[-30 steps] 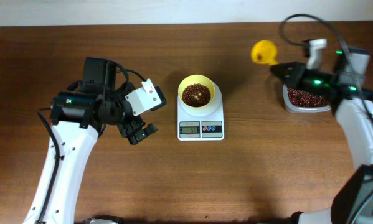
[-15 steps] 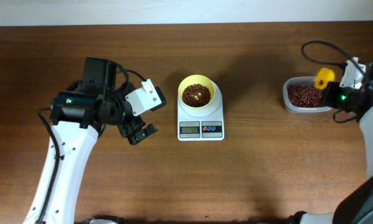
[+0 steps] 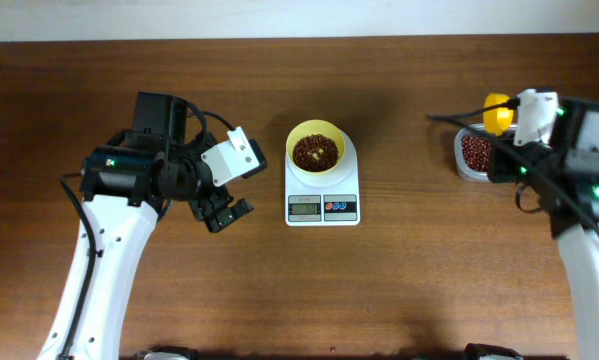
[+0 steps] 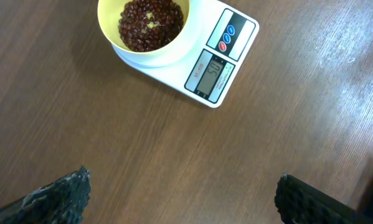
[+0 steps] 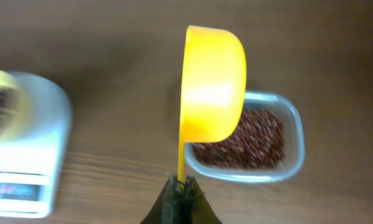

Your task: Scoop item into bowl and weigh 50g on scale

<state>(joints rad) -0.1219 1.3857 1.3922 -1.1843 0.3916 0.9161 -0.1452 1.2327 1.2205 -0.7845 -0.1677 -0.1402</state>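
The scoop (image 5: pixel 212 84) in my right gripper needs to go back and down to the bare table next, and then I should release it, because the scale shows the target weight.
The pale-yellow bowl (image 3: pixel 318 133) stands on the white scale (image 3: pixel 322 207) at the table's middle and holds red-brown beans (image 3: pixel 316 152). The left wrist view also shows the bowl (image 4: pixel 174 53), its beans (image 4: pixel 150 25) and the scale (image 4: pixel 220 68). My left gripper (image 3: pixel 227 213) is open and empty over bare table left of the scale (image 4: pixel 183 182). My right gripper (image 5: pixel 182 183) is shut on the handle of a yellow scoop (image 5: pixel 212 84), held above the far edge of the clear tub (image 5: pixel 295 143) of beans (image 5: pixel 245 140). The scoop's inside is hidden.
In the overhead view the scoop (image 3: pixel 496 112) hangs at the middle of the tub (image 3: pixel 476 155)'s far edge, by my right gripper. The scale (image 5: pixel 24 143) shows blurred at the left of the right wrist view. A cable loops near the right arm.
My right arm carried the scoop from left of the tub rightwards over it, then back to the middle of the tub's far edge. The left arm, bowl and scale have not moved.
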